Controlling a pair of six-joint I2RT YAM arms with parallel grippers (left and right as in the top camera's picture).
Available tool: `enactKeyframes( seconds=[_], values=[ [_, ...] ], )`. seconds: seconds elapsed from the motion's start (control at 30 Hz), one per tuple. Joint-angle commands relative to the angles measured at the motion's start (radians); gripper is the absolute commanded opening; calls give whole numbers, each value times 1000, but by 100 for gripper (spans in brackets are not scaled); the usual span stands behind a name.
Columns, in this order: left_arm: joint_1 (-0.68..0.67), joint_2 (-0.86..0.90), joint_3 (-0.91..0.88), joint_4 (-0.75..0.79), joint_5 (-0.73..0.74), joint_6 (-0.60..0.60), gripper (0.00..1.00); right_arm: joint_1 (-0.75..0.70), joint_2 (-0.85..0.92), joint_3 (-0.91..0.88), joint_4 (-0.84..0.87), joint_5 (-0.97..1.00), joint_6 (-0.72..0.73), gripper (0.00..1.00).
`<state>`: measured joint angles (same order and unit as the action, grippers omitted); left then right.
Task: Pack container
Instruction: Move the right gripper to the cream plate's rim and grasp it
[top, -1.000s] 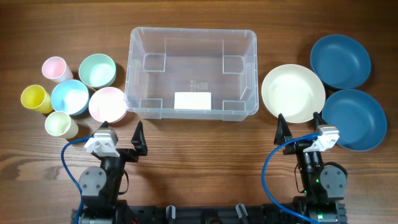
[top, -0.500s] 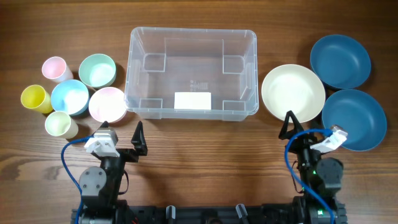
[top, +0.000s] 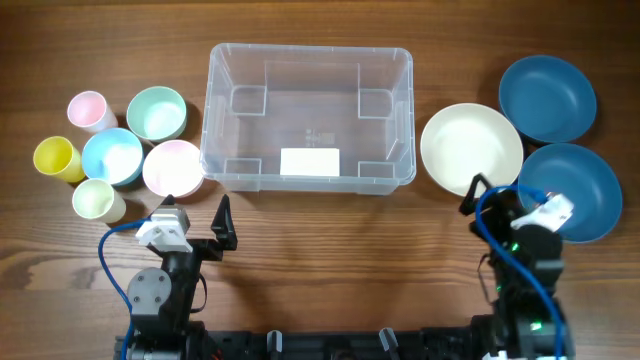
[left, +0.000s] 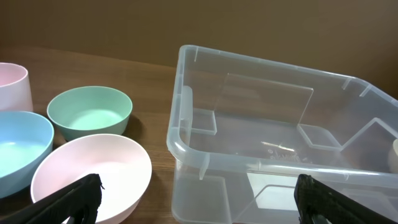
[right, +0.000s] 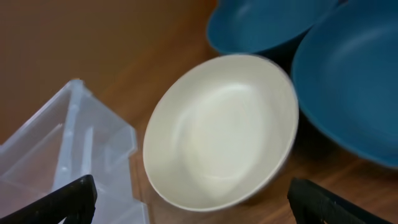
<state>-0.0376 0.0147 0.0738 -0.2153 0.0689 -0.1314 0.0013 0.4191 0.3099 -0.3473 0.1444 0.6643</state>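
Note:
I will next tilt my right gripper downward and lower it to the cream bowl's rim (top: 509, 180) (right: 286, 154) beside the nearer blue bowl. The open table there leaves room for a finger.
The clear container (top: 210, 120) stands empty at the back middle of the table, a white label on its bottom. In the left wrist view the container (left: 186, 146) shows its near left corner. My left gripper (top: 195, 213) hangs open in front of that corner, nothing between its fingers (left: 74, 200). My right gripper (top: 508, 197) is open and empty at the near edges of the cream bowl (top: 470, 148) and the nearer blue bowl (top: 570, 185). The right wrist view looks down on the cream bowl (right: 224, 130) from close by.
Left of the container sit a pink bowl (top: 172, 167), a green bowl (top: 157, 112), a light blue bowl (top: 112, 155), and pink (top: 87, 108), yellow (top: 56, 158) and pale green (top: 96, 199) cups. A second blue bowl (top: 547, 97) is at the back right.
My right arm has swung to the right and forward, toward the cream and blue bowls. The left arm and all the objects have stayed put.

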Motion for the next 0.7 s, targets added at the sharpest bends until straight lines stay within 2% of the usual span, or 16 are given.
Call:
enactKeyframes(
  seconds=[0.0, 0.1, 0.2, 0.27, 0.5, 0.67],
  values=[
    [-4, -7, -9, 5, -6, 23, 100, 5, 187, 284, -110, 57, -56, 100],
    [-5, -7, -9, 5, -6, 23, 100, 5, 341, 454, -249, 38, -61, 100],
    [-4, -7, -9, 5, -6, 23, 100, 5, 470, 552, -344, -18, -59, 100],
    [-5, -7, -9, 5, -6, 23, 100, 5, 520, 565, -355, -64, -62, 99],
    [-4, -7, -9, 5, -6, 23, 100, 5, 589, 563, -430, 1, -66, 100],
    [-4, -7, -9, 5, -6, 23, 100, 4, 707, 560, -467, 40, 35, 100]
  ],
)
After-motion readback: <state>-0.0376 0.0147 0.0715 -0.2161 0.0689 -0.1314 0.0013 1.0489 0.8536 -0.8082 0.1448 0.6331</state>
